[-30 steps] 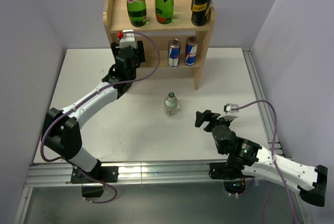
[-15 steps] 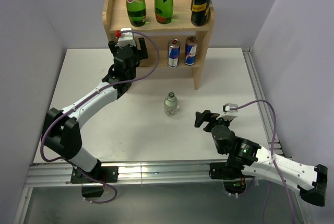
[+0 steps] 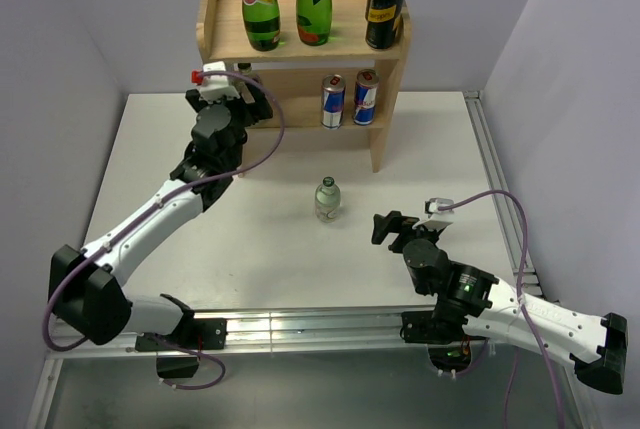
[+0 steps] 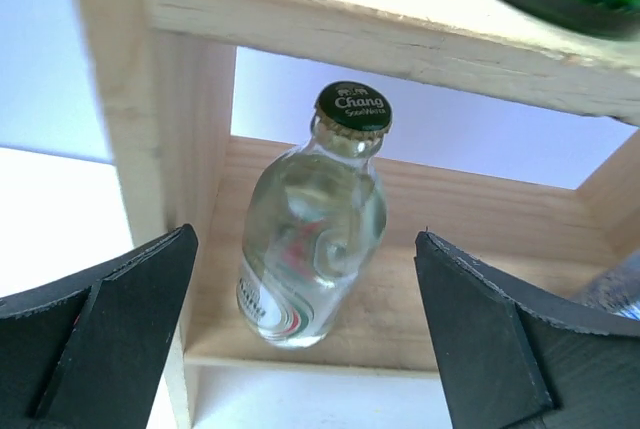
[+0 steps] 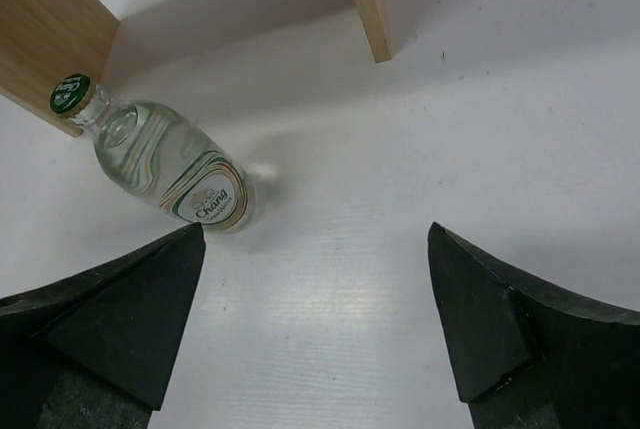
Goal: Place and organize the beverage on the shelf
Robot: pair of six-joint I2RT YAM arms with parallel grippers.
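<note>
The robot's left gripper will next move back, across and down around the loose bottle, off the shelf. The bottle stands below the gripper and to its right in the top view.
The light-wood shelf (image 3: 385,99) stands at the back of the table. Its top tier holds two green bottles (image 3: 262,9) and two black cans (image 3: 386,11). Two energy-drink cans (image 3: 334,101) stand on the lower tier. In the left wrist view a clear Chang bottle (image 4: 315,239) stands at the left end of the lower tier (image 4: 450,329). My left gripper (image 4: 305,249) (image 3: 240,99) is open just in front of that bottle, not touching it. A second clear bottle (image 3: 327,199) (image 5: 170,174) stands on the table. My right gripper (image 3: 390,226) (image 5: 316,234) is open, right of it.
The shelf's left side panel (image 4: 130,129) is close beside my left finger. The shelf's right side panel (image 3: 380,154) reaches down to the table behind the loose bottle. Purple walls enclose the table on three sides, and a metal rail (image 3: 500,179) runs along the right edge.
My left gripper has opened, let go of the clear bottle on the lower tier and drawn back to the left. The right arm has stayed put.
</note>
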